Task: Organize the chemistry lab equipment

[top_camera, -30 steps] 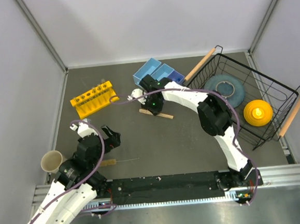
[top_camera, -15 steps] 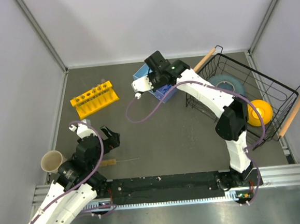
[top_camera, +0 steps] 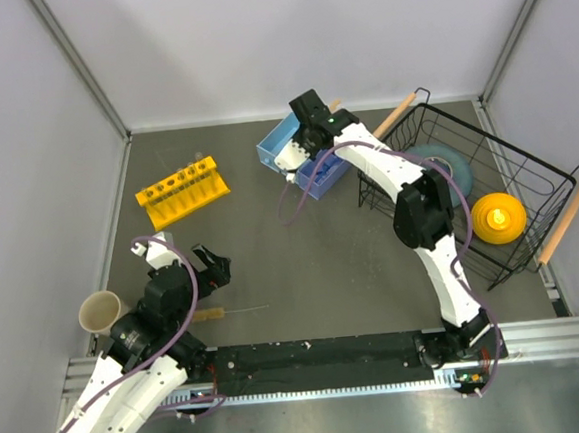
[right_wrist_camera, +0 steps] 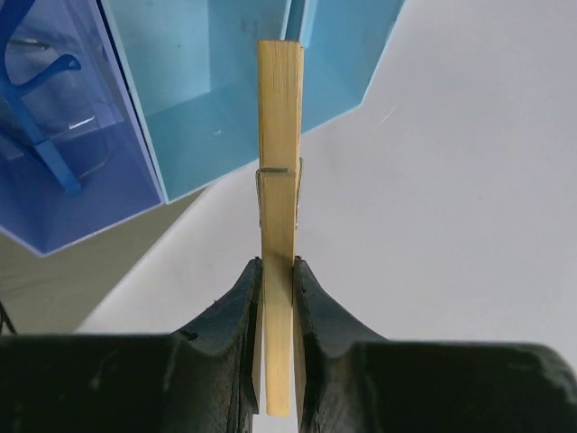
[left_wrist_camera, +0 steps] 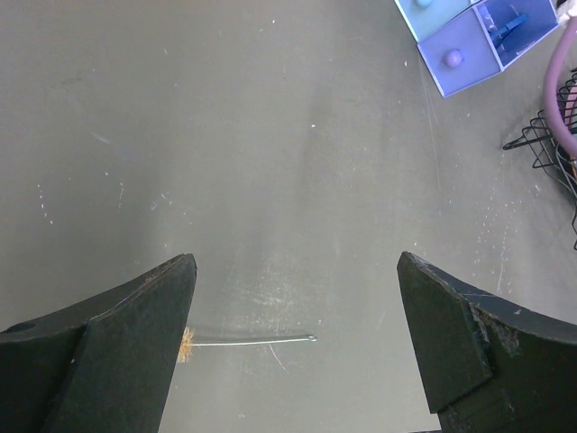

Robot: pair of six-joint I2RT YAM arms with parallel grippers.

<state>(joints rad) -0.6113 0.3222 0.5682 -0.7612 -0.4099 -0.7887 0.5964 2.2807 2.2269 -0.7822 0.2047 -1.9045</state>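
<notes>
To get the stick's loose end inside the open light blue bin, my right gripper will lower at the bin's far side first.
My right gripper is shut on a flat wooden stick that has a metal clip across it. It holds the stick above the far side of the light blue bin. The blue-framed safety glasses lie in the darker blue bin beside it. From above, that gripper hangs over the blue bins near the back wall. Glass tubes stand in a yellow rack. My left gripper is open above the table. The wire-handled brush lies under it, bristles showing at the edge of the left finger.
A black wire basket with wooden handles stands at the right and holds a grey-blue plate and a yellow bowl. A beige cup sits at the near left, beside the left arm.
The right arm lifted the wooden stick off the table and carried it back to above the blue bins. The left arm has stayed in place.
</notes>
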